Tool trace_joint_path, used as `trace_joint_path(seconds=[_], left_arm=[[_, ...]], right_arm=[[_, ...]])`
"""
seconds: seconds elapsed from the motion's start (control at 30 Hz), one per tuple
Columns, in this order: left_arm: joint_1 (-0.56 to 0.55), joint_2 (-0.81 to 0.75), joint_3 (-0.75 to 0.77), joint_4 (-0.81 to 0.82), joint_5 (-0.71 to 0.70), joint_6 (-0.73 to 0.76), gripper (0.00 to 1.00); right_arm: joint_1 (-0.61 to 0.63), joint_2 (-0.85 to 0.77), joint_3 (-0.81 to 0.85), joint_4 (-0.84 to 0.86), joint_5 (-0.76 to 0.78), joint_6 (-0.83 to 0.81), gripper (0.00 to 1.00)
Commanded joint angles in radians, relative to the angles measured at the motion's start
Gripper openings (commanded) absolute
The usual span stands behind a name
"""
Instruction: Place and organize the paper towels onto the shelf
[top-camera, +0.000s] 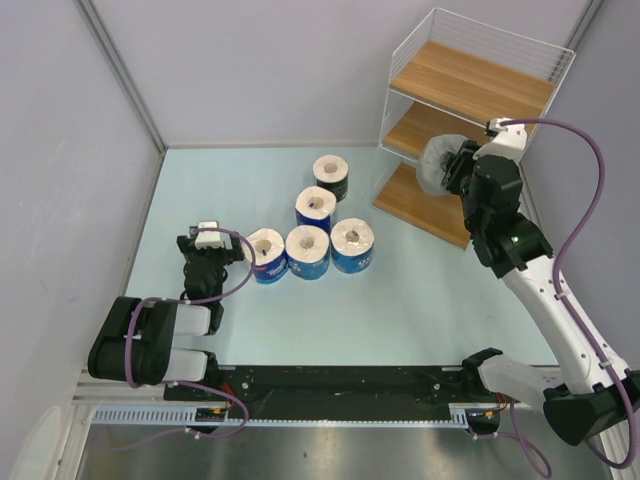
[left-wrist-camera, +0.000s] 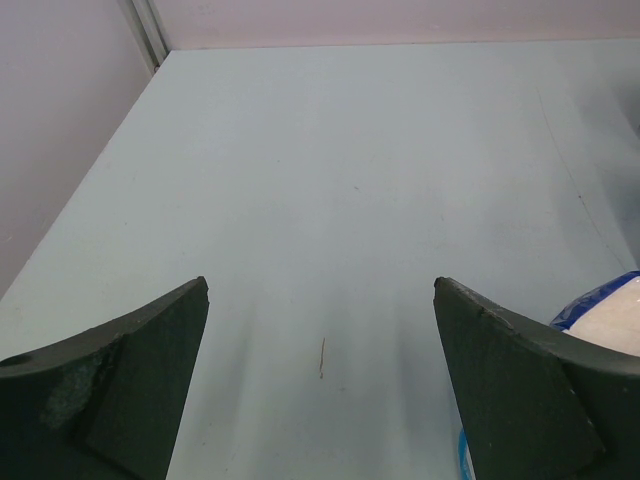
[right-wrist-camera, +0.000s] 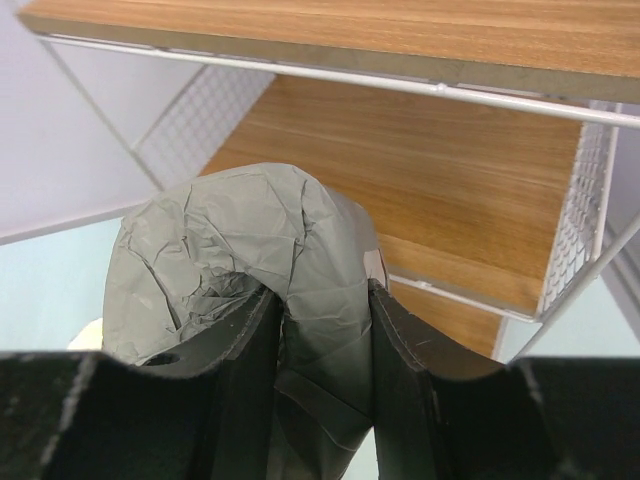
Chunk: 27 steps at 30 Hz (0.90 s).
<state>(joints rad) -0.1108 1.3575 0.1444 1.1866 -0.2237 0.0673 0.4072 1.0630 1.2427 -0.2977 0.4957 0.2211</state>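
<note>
The grey roll in the robot's right gripper needs to go outward and to the right in the top view next, onto the shelf's middle board (right-wrist-camera: 420, 170), which is empty.
My right gripper (top-camera: 450, 165) is shut on the grey paper roll (top-camera: 435, 163), held in the air in front of the shelf (top-camera: 470, 80), level with its middle board (right-wrist-camera: 420, 170). In the right wrist view the fingers (right-wrist-camera: 405, 350) pinch the grey roll's wall (right-wrist-camera: 250, 250). On the table stand several blue-wrapped rolls (top-camera: 308, 250) and a black-wrapped roll (top-camera: 331, 176). My left gripper (top-camera: 208, 240) is open and empty, just left of the leftmost blue roll (top-camera: 266, 254), whose edge shows in the left wrist view (left-wrist-camera: 610, 315).
The pale blue table (top-camera: 200, 190) is walled by grey panels on the left and back. The shelf stands in the back right corner, its lowest board (top-camera: 415, 205) at table level. A black rail (top-camera: 340, 385) runs along the near edge.
</note>
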Motion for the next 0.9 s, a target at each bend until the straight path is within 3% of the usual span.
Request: trace_joint_path(seconds=[0.0,0.87], left_arm=[[0.003,-0.017,0.014,0.024,0.032,-0.017,1.00],[0.003,-0.015,0.014,0.024,0.032,-0.017,1.00]], right_arm=[[-0.022,0.031,0.057,0.123,0.113,-0.025,0.33],[-0.168,0.169,0.063,0.330,0.207,0.084,0.33]])
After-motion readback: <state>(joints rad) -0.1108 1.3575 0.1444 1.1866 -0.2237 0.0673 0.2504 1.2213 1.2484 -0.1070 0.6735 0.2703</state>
